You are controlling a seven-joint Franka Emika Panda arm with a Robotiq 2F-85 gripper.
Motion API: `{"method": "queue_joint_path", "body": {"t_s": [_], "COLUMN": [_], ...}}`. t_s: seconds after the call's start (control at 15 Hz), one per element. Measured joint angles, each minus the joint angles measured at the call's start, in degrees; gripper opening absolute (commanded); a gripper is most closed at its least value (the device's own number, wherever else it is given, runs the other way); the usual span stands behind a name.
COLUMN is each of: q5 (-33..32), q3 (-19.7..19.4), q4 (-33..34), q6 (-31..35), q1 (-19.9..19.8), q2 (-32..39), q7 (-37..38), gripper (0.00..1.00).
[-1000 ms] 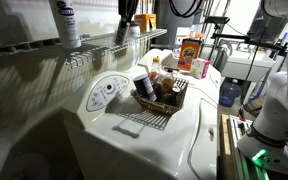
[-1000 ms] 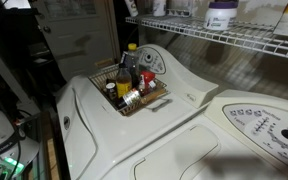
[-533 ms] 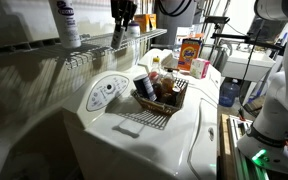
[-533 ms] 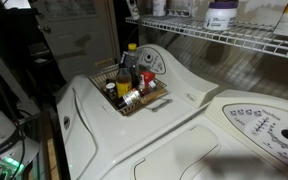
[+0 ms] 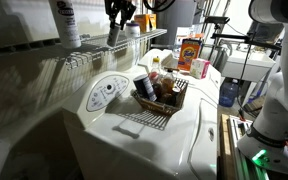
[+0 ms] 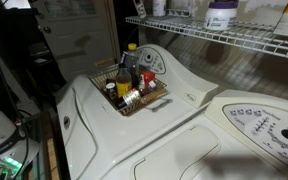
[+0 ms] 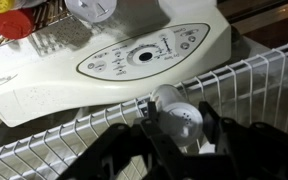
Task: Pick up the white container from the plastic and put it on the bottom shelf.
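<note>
My gripper turns and shifts toward the tall labelled bottle (image 5: 67, 22) next and releases the white container on the wire rods, since the gap there stands empty.
My gripper (image 7: 180, 128) is shut on the white container (image 7: 174, 112), a small pale cylinder with a perforated end. In an exterior view the gripper (image 5: 119, 14) holds the container (image 5: 114, 36) right at the wire bottom shelf (image 5: 84, 47), to the right of the tall labelled bottle (image 5: 67, 22). The wrist view shows the shelf's rods (image 7: 254, 80) just beneath and around the container; whether it rests on them I cannot tell. The wire basket (image 5: 162, 98) sits on the washer below with small items inside, and also shows in the other exterior view (image 6: 134, 92).
The washer's control panel (image 7: 144, 55) lies under the shelf. An orange box (image 5: 192, 52) stands behind the basket. A striped shadow lies before the basket. A labelled tub (image 6: 221, 14) stands on the shelf (image 6: 204, 34).
My gripper has carried the white container leftward along the shelf, toward the tall labelled bottle, and slightly lower. The basket has not moved.
</note>
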Motion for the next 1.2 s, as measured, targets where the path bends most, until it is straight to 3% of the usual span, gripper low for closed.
{"method": "queue_joint_path", "body": {"t_s": [0.6, 1.2], "q5": [0.2, 0.1], "q3": [0.0, 0.0], "q4": [6.1, 14.6], "q6": [-0.3, -5.3], "q1": [-0.2, 0.3], "q2": [4.7, 10.7], "q7": [11.2, 17.4], "gripper": [0.2, 0.2]}}
